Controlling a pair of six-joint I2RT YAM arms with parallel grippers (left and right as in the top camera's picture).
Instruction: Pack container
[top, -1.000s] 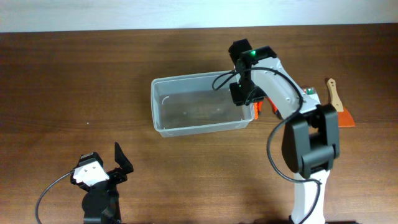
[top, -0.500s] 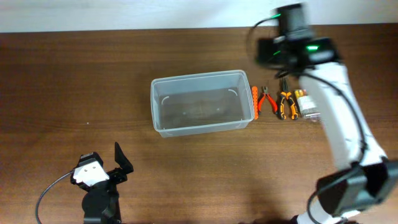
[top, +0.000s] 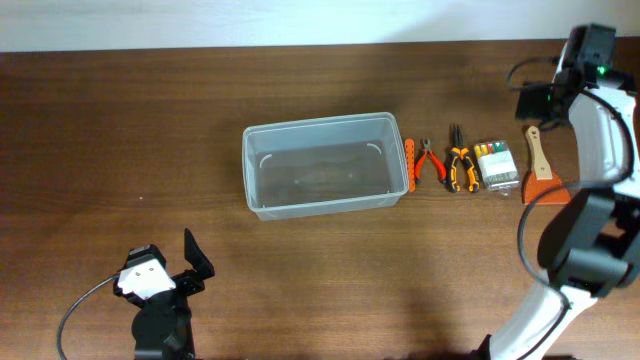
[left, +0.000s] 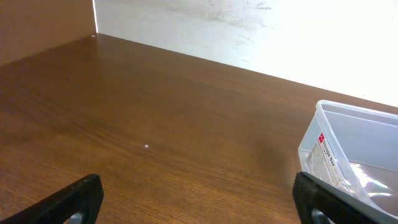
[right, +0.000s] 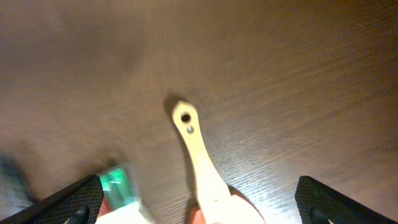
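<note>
The scraper's handle (right: 200, 158) is below my right gripper, between its open fingers in the wrist view. My right gripper should next go down onto the handle's wide end by the blade (right: 214, 198).
The container (top: 248, 172), a clear lidless plastic tub, sits mid-table with nothing visible inside; its near corner (left: 339, 155) shows at the right of the left wrist view. My right gripper (top: 540, 106) hovers at the far right over a scraper's wooden handle (right: 200, 158), jaws open wide with the handle between them and untouched (right: 199, 208). At the front left, far from the tub, my left gripper (top: 190, 262) rests open over bare wood (left: 199, 202).
Right of the tub lies a row of hand tools: an orange piece (top: 409, 165), red pliers (top: 432, 160), orange-black pliers (top: 460, 168), a small clear box of green and yellow bits (top: 497, 165), and the orange-bladed scraper (top: 545, 178). The table's back edge runs behind them.
My right arm swung from the tub's right end out to the far right above the scraper, and its jaws opened wide. The left arm stayed still.
</note>
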